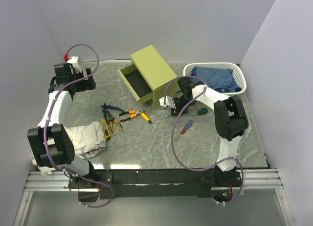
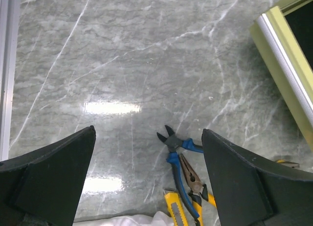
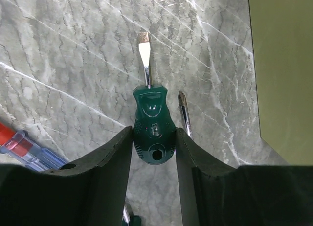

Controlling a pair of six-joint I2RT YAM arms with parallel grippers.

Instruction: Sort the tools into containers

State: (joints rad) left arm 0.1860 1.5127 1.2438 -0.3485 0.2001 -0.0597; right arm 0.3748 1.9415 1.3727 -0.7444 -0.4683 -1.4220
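Observation:
The screwdriver goes up over the cabinet next, left in the top view, then down into the dark drawer [image 1: 137, 84]. My right gripper then releases it, since the drawer stands open.
A stubby green screwdriver [image 3: 151, 123] is held up above the marble table with its flat blade pointing away. My right gripper [image 3: 153, 134] is shut on its handle, both pads touching its sides, just in front of the olive cabinet [image 1: 154, 69]. The cabinet's dark drawer [image 1: 137, 84] is pulled out. My left gripper [image 2: 147, 133] hangs open above the table at the far left. Below it lie blue-handled pliers [image 2: 178, 157], yellow-handled pliers [image 2: 193, 179] and a yellow utility knife [image 2: 175, 206]. Orange pliers [image 1: 132, 114], a yellow screwdriver [image 1: 145, 118] and a red-blue screwdriver [image 1: 186, 127] lie mid-table.
A second screwdriver's bare shaft [image 3: 185, 113] lies right beside the held handle. A white basket [image 1: 239, 74] holding blue cloth stands at the back right. A crumpled white cloth [image 1: 88, 138] lies near the left arm's base. The cabinet wall [image 3: 283, 64] is close on the left of my right gripper.

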